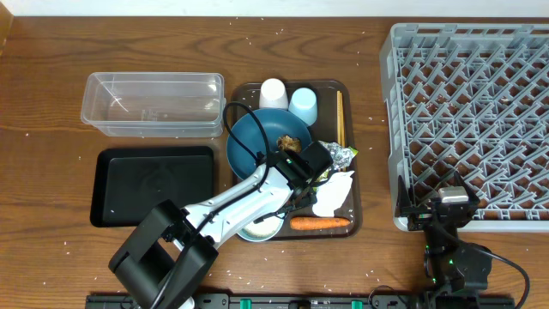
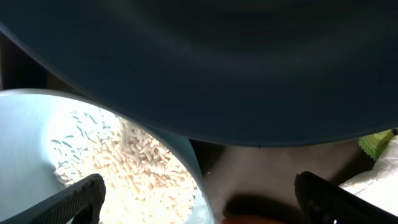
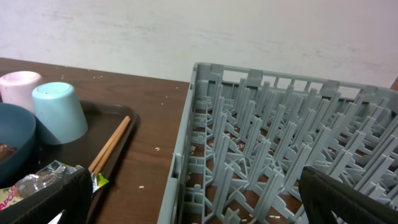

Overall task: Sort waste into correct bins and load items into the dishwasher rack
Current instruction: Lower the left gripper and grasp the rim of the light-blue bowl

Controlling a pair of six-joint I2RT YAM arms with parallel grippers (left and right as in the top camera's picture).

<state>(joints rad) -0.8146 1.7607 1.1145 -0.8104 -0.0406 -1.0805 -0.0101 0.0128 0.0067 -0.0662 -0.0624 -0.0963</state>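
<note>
My left gripper already has the light-blue bowl's rim (image 1: 282,221) (image 2: 198,178) between its open fingers, so I should lower it over that rim and then close it there.
My left gripper (image 1: 302,168) is open and empty, low over the brown serving tray between the dark blue plate (image 1: 262,137) and the light-blue bowl (image 1: 260,228). In the left wrist view the open fingers (image 2: 202,202) straddle the bowl's rim; the bowl (image 2: 25,137) holds white rice (image 2: 130,162), and the plate's edge (image 2: 217,68) fills the top. A brown food lump (image 1: 290,142) lies on the plate. The carrot (image 1: 320,223), napkin (image 1: 333,194), foil (image 1: 342,154) and wrapper (image 2: 377,143) lie beside it. My right gripper (image 1: 442,208) is open and empty at the grey rack's (image 1: 472,94) front left corner.
The white cup (image 1: 274,93), light blue cup (image 1: 304,104) and chopsticks (image 1: 340,116) stand at the back of the brown tray (image 1: 353,215). The clear container (image 1: 154,105) and black tray (image 1: 154,184) lie to its left. Rice grains dot the table.
</note>
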